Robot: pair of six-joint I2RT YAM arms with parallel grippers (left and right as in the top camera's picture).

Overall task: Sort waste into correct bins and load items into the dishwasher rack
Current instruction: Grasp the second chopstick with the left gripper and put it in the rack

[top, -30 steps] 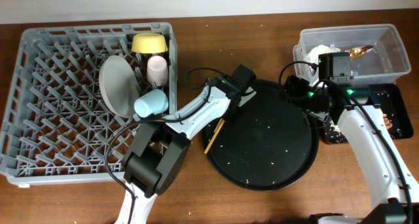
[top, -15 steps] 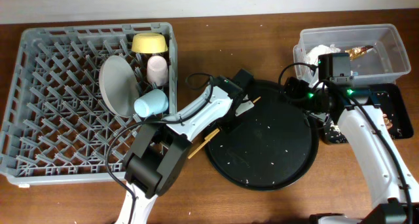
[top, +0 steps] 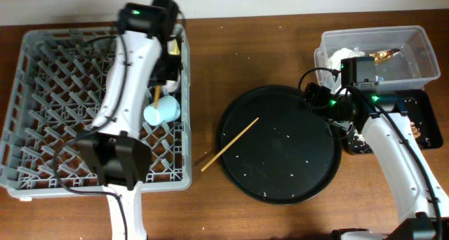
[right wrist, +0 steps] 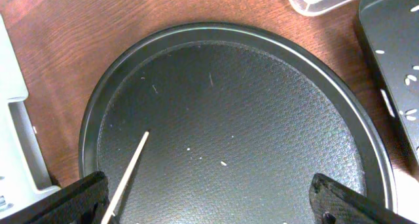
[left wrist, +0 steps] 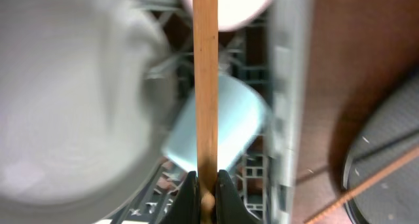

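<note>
My left gripper lowers back to the open gap between plate (left wrist: 65, 106) and blue cup below it next and releases the chopstick there.
My left gripper (left wrist: 206, 199) is shut on a thin wooden chopstick (left wrist: 205, 80) and holds it over the right side of the grey dishwasher rack (top: 56, 128). Under it lie the light blue cup (left wrist: 226, 119), the grey-green plate (left wrist: 65, 106) and the pink cup (left wrist: 229, 2). From overhead the left gripper (top: 165, 77) is near the yellow bowl (top: 174, 49) and the blue cup (top: 163, 110). A second chopstick (top: 230, 144) lies across the left edge of the round black tray (top: 280, 145). My right gripper (right wrist: 206, 204) hangs open over that tray, holding nothing.
The clear tub (top: 414, 57) at the back right holds white napkins (top: 344, 56) and a gold-brown wrapper (top: 386, 55). The shallow black tray (top: 424, 121) sits in front of it, partly under my right arm. White crumbs dot the round tray.
My left gripper shut on one chopstick at the round tray and swung it left over the rack. The other chopstick shifted on the tray's edge. The right arm stayed still.
</note>
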